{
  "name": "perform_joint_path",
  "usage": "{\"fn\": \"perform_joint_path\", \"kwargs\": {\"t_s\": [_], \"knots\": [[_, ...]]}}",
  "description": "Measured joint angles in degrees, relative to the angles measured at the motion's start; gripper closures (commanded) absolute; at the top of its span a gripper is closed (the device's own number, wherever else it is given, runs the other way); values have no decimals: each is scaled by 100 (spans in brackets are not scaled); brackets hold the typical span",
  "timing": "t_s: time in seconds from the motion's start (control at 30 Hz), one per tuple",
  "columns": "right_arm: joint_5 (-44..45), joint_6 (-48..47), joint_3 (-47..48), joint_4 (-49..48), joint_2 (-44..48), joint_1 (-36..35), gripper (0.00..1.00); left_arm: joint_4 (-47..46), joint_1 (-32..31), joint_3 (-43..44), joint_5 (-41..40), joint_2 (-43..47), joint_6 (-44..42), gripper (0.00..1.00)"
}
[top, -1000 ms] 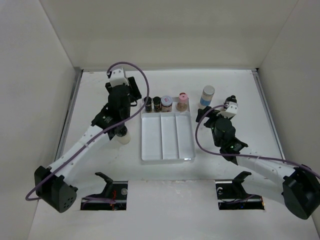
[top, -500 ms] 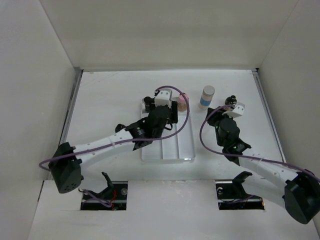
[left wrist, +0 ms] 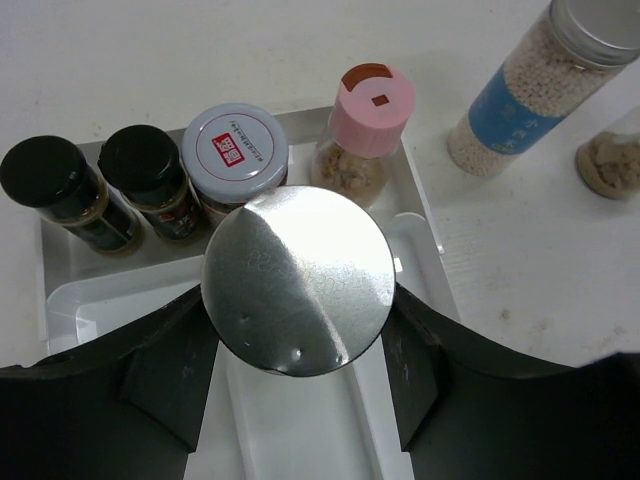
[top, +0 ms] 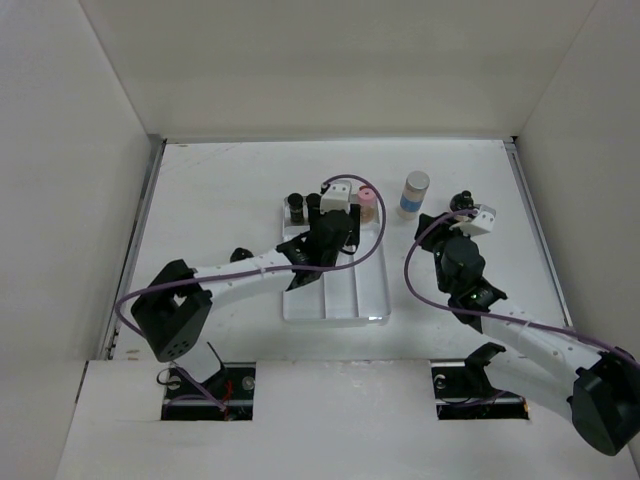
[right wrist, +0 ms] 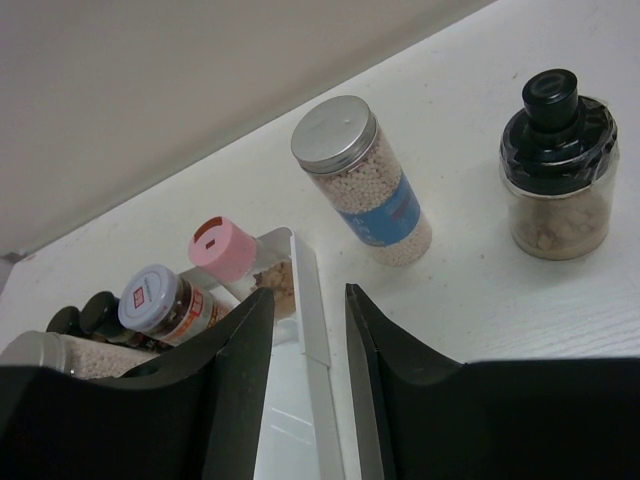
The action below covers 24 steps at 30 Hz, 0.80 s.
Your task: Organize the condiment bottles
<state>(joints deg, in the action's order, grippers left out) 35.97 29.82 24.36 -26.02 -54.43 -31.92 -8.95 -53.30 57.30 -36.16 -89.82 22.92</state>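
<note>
The tray's middle section (left wrist: pixel 300 405) is empty below my left gripper. I should next lower the pale bottle into the far end of the section, by the white-lidded jar (left wrist: pixel 235 150), and let go of it.
My left gripper (left wrist: pixel 298 300) is shut on a pale bottle with a silver lid (left wrist: pixel 298 280), held over the clear divided tray (left wrist: pixel 420 260). Along the tray's far end stand two black-capped bottles (left wrist: pixel 40 170) (left wrist: pixel 140 160), a white-lidded jar (left wrist: pixel 235 150) and a pink-capped bottle (left wrist: pixel 372 100). On the table to the right of the tray are a blue-labelled bottle (right wrist: pixel 365 180) and a black-capped bottle (right wrist: pixel 555 170). My right gripper (right wrist: pixel 307 292) hangs by the tray's right rim (right wrist: pixel 310 300). Its jaws stand a narrow gap apart and hold nothing.
The tray (top: pixel 340 290) lies mid-table, with my left arm stretched across it from the left. The blue-labelled bottle (top: pixel 413 193) and the black-capped bottle (top: pixel 462 200) stand close to my right wrist. White walls enclose the table on three sides.
My left arm swung from left of the tray to over it, carrying the silver-lidded bottle. My right gripper's jaws narrowed from wide open and its wrist shifted slightly right.
</note>
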Motion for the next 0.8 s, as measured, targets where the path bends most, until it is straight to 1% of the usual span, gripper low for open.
{"fn": "perform_joint_path", "kwargs": {"t_s": [0.17,0.2,0.23,0.33,0.37,0.43,0.67,0.73,0.8], "knots": [[0,0,0,-4,-17,0,51,-240,205,-136,-2,-295,2,72],[0,0,0,-7,-37,0,46,-254,234,-175,0,-321,2,71],[0,4,-2,-7,-52,0,39,-348,262,-216,9,-339,4,69],[0,17,-9,-11,-92,0,24,-426,291,-223,59,-348,4,60],[0,13,-11,-11,-96,0,21,-452,291,-229,68,-352,7,57],[0,4,-11,-13,-96,0,18,-546,291,-278,57,-361,7,48],[0,0,-20,-13,-96,4,15,-763,286,-455,13,-275,50,14],[0,0,-20,-11,-96,4,14,-776,273,-483,9,-195,57,9],[0,-2,-20,-11,-96,4,16,-809,249,-511,20,-57,52,5]]}}
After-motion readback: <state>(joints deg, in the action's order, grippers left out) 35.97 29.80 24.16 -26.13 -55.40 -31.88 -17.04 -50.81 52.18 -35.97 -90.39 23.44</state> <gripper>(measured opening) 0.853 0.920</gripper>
